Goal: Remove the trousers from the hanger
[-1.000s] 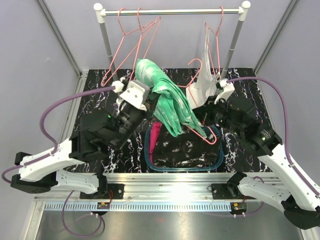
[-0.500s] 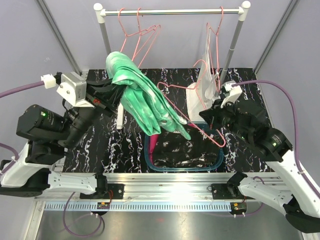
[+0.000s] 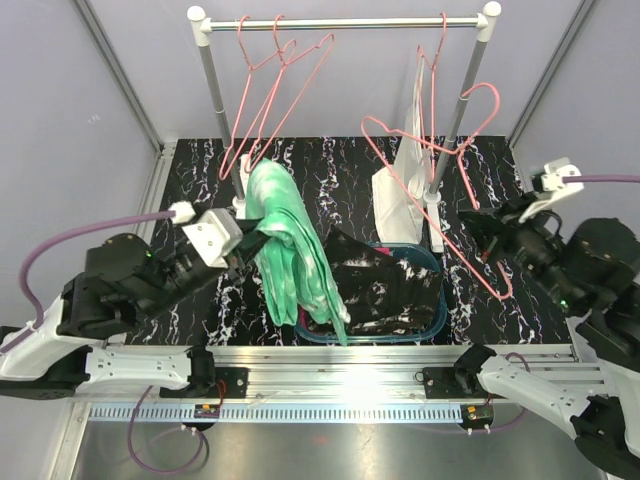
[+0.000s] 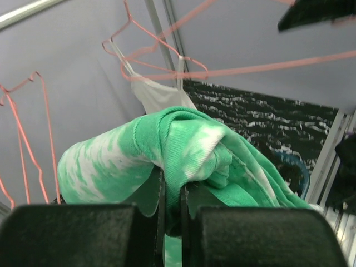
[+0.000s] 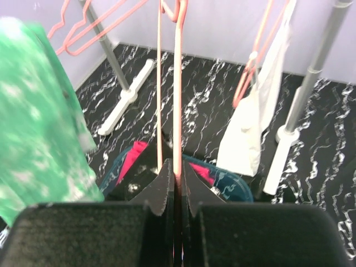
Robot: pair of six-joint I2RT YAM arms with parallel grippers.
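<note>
The pink hanger is bare now, so the left gripper should move across and down to let go over the black trousers, which lie below, to its right in the top view.
My left gripper (image 3: 247,241) is shut on the green-and-white tie-dye trousers (image 3: 292,255). They hang from it over the left rim of the teal basket (image 3: 441,303), and a fold of them sits between the jaws in the left wrist view (image 4: 183,142). My right gripper (image 3: 480,224) is shut on a bare pink hanger (image 5: 177,83), held up at the right, apart from the trousers. The black trousers with white splashes (image 3: 385,290) lie in the basket. The magenta trousers (image 5: 131,159) show beneath them.
A clothes rail (image 3: 340,22) stands at the back with several empty pink hangers (image 3: 270,90) and a white garment (image 3: 402,190) on a hanger near the right post (image 3: 455,130). The rail's white feet rest on the black marbled table (image 3: 200,170).
The green trousers came off the hanger. My left arm swung them left, then lowered them toward the basket. My right arm carried the bare hanger up and to the right.
</note>
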